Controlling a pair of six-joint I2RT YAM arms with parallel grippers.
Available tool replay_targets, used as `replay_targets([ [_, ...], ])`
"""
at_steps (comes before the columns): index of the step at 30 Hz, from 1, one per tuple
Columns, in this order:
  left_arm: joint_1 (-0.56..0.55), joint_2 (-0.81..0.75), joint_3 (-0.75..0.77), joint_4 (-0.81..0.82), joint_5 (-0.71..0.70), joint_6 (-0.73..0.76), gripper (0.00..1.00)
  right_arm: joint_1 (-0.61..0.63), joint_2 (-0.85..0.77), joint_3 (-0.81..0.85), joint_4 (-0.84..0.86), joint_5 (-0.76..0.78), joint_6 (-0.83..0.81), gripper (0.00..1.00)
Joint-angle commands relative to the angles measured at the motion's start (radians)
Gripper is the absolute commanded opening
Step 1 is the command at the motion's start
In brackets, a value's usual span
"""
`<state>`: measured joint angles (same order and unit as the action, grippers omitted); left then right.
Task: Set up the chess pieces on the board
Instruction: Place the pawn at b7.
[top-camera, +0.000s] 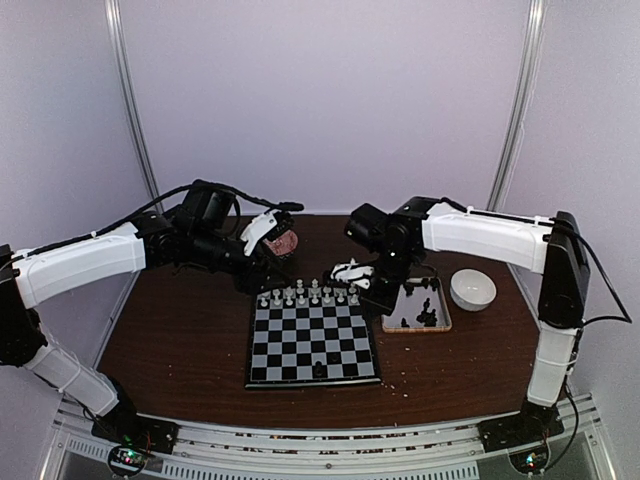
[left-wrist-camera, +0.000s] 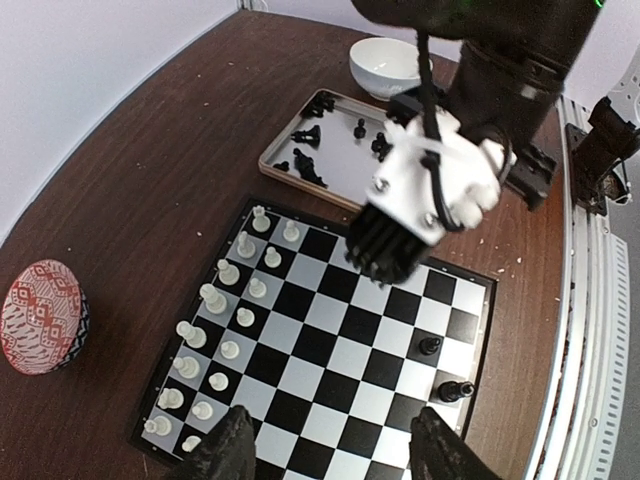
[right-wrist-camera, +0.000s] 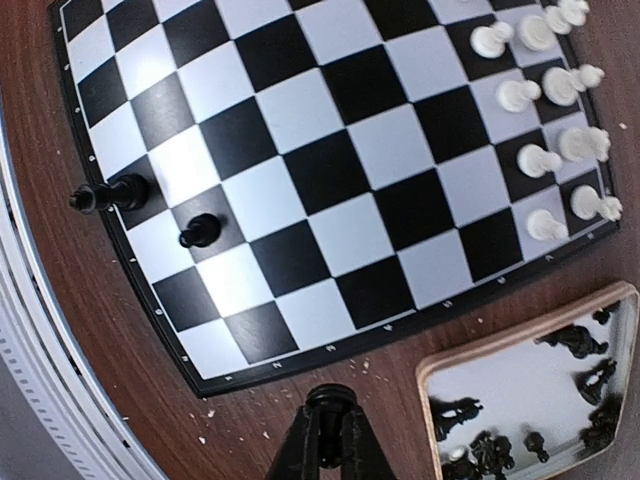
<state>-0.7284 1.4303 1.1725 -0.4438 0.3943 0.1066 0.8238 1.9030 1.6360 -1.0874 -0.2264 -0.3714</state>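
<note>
The white square (top-camera: 348, 357) on the tray side of the small standing black piece (top-camera: 334, 358) is empty. I should move my right gripper back over the board and down onto that square.
The board (top-camera: 312, 383) lies mid-table and also shows in the left wrist view (left-wrist-camera: 470, 275) and the right wrist view (right-wrist-camera: 300, 160). White chess pieces (top-camera: 308, 295) fill its two far rows (left-wrist-camera: 225, 320) (right-wrist-camera: 550, 100). Two black pieces (right-wrist-camera: 110, 193) (right-wrist-camera: 200, 231) stand near the middle of its near edge. My left gripper (left-wrist-camera: 335, 455) is open and empty, high over the board's far side (top-camera: 258, 268). My right gripper (right-wrist-camera: 335, 435) is shut on a black chess piece (right-wrist-camera: 335, 400), above the bare table beside the board's right edge (top-camera: 375, 290).
A wooden-rimmed grey tray (top-camera: 443, 322) with several black pieces (right-wrist-camera: 480, 450) sits right of the board (left-wrist-camera: 270, 155). A white bowl (top-camera: 472, 288) stands beyond it (left-wrist-camera: 385, 65). A red patterned bowl (top-camera: 283, 243) sits at the back (left-wrist-camera: 40, 315). Pale crumbs dot the table.
</note>
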Motion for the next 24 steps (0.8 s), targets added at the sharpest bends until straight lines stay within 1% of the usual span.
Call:
replay_targets([
  [1, -0.002, -0.037, 0.014, 0.011, -0.049, 0.001, 0.54, 0.044, 0.040, -0.015, 0.039, -0.023, -0.009, 0.03],
  [4, -0.001, -0.049, 0.011, 0.010, -0.078, 0.001, 0.54, 0.078, 0.077, -0.004, 0.026, -0.022, -0.013, 0.04],
  [11, 0.010, -0.067, 0.013, 0.013, -0.076, -0.007, 0.54, 0.146, 0.143, 0.015, 0.007, 0.014, -0.019, 0.04],
  [18, 0.018, -0.069, 0.015, 0.014, -0.074, -0.018, 0.54, 0.179, 0.163, 0.008, 0.012, 0.014, -0.024, 0.04],
  [24, 0.018, -0.073, 0.013, 0.014, -0.077, -0.017, 0.54, 0.186, 0.185, 0.014, 0.012, 0.048, -0.023, 0.05],
])
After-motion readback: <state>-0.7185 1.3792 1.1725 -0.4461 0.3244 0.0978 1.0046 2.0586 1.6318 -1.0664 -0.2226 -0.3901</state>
